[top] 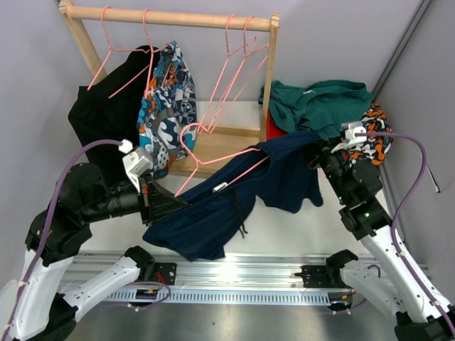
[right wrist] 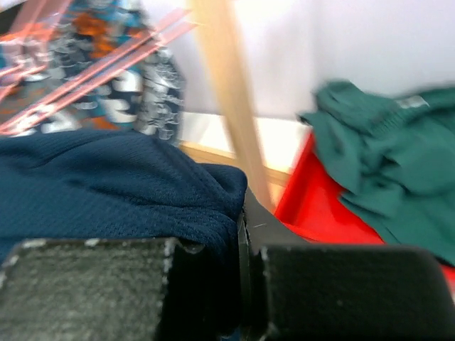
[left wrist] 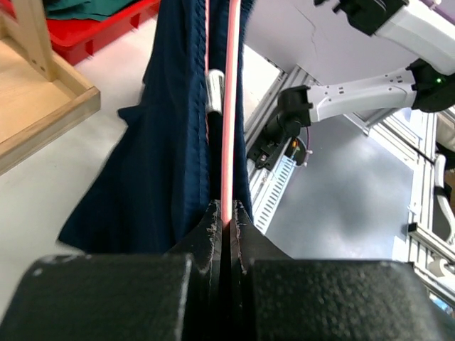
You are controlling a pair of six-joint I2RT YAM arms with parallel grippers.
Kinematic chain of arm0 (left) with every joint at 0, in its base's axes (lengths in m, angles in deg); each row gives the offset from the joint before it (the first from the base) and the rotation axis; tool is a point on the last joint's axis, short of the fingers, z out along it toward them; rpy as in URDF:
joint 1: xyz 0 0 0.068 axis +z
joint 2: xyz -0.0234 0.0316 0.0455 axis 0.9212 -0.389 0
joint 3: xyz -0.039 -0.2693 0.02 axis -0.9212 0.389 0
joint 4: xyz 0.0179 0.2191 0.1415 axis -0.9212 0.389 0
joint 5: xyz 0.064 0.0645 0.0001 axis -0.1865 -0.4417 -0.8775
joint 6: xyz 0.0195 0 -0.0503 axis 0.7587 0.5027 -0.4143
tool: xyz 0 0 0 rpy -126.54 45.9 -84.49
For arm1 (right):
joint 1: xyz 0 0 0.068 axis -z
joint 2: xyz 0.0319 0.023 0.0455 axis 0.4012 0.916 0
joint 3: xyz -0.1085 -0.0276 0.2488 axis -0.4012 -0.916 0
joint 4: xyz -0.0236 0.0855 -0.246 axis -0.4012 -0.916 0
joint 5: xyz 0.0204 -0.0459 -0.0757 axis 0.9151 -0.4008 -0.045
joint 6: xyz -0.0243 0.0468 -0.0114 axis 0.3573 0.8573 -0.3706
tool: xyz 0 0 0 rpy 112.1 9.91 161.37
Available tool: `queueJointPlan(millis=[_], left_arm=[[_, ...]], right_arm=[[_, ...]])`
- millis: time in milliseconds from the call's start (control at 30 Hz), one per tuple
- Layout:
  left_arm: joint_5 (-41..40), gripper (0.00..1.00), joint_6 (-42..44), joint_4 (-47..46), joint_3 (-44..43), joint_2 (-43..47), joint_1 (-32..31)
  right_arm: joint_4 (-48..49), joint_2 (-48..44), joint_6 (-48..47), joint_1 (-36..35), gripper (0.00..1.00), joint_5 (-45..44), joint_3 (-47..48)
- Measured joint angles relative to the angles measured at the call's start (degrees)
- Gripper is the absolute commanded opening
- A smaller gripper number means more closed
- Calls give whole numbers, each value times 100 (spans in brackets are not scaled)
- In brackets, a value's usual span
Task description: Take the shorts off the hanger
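Observation:
The right gripper moves outward over the teal green shorts (top: 317,105) in the red bin next and releases the navy shorts (top: 227,206), because other shorts already lie there.
The navy shorts (top: 227,206) hang on a pink hanger (top: 213,167) stretched between my two arms in front of the rack. My left gripper (top: 178,202) is shut on the hanger's thin wire (left wrist: 229,106), and the navy fabric (left wrist: 163,142) drapes beside it. At the shorts' upper right corner my right gripper (top: 318,148) is shut on a fold of the navy cloth (right wrist: 106,185). In the right wrist view the fabric bunches over the left finger and fills the gap at the gripper (right wrist: 242,213).
The wooden rack (top: 170,15) carries black shorts (top: 106,106), blue-orange-white patterned shorts (top: 167,99) and empty pink hangers (top: 234,71). A red bin (top: 274,131) at the right holds teal green shorts (top: 320,103) and black-orange-white patterned shorts (top: 377,142). A rack post (right wrist: 227,92) stands close to my right gripper.

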Motion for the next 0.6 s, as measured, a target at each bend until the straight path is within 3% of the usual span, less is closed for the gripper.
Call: queueJointPlan(millis=[200, 600], left_arm=[[-138, 0, 35, -83, 2, -208, -286], [-428, 0, 96, -66, 11, -278, -334]], right_arm=[[-400, 702, 595, 892, 0, 236, 234], [-876, 1366, 1290, 1467, 0, 540, 437]])
